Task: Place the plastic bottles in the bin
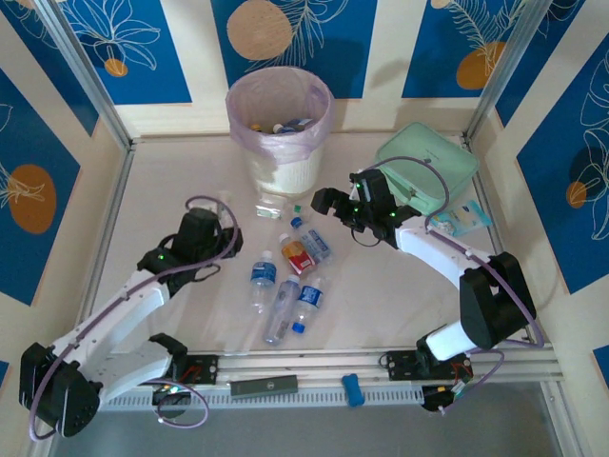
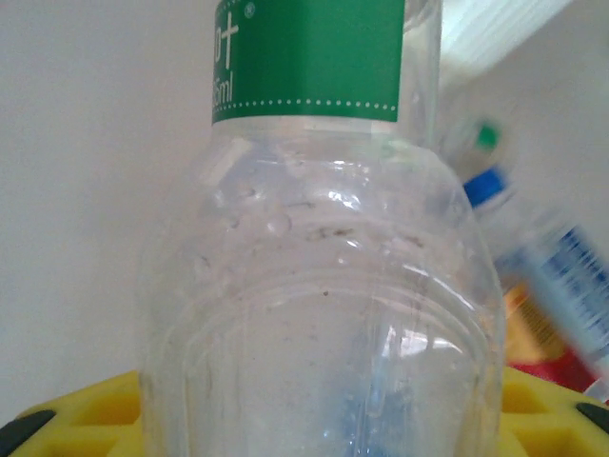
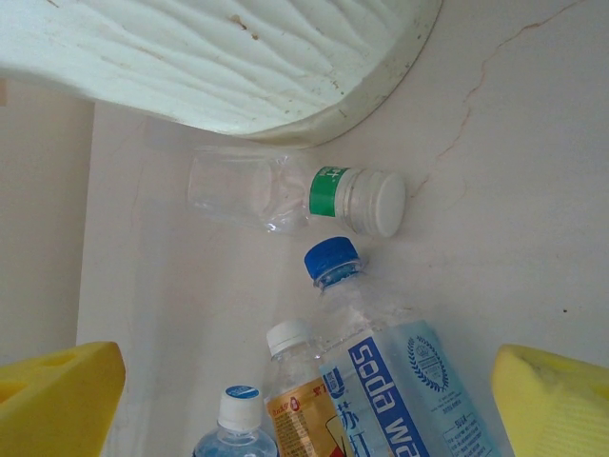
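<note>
I need to lift the green-labelled bottle outward with my left gripper, over the pink-lined bin (image 1: pixel 282 107), and let it go there, because that bin already has several bottles in it.
A clear plastic bottle with a green label (image 2: pixel 319 238) stands close in the left wrist view, between yellow fingers (image 2: pixel 86 414), and my left gripper (image 1: pixel 225 227) is shut on it, left of the bottle pile. The right gripper (image 3: pixel 304 409) is open above a blue-capped soda water bottle (image 3: pixel 409 381), a red-labelled bottle (image 3: pixel 297 405) and a blue-labelled one (image 3: pixel 233 428). A small clear bottle with a green band (image 3: pixel 285 190) lies beside the bin's base (image 3: pixel 238 57). In the top view the bin (image 1: pixel 279 124), lined with a pink bag, holds several bottles. More bottles (image 1: pixel 284 305) lie mid-table. The right gripper (image 1: pixel 333 197) hangs right of the bin.
A mint green zip pouch (image 1: pixel 428 167) lies at the back right, with small flat packets (image 1: pixel 466 221) beside it. A small blue object (image 1: pixel 353 388) sits on the rail at the near edge. Walls enclose the table on three sides.
</note>
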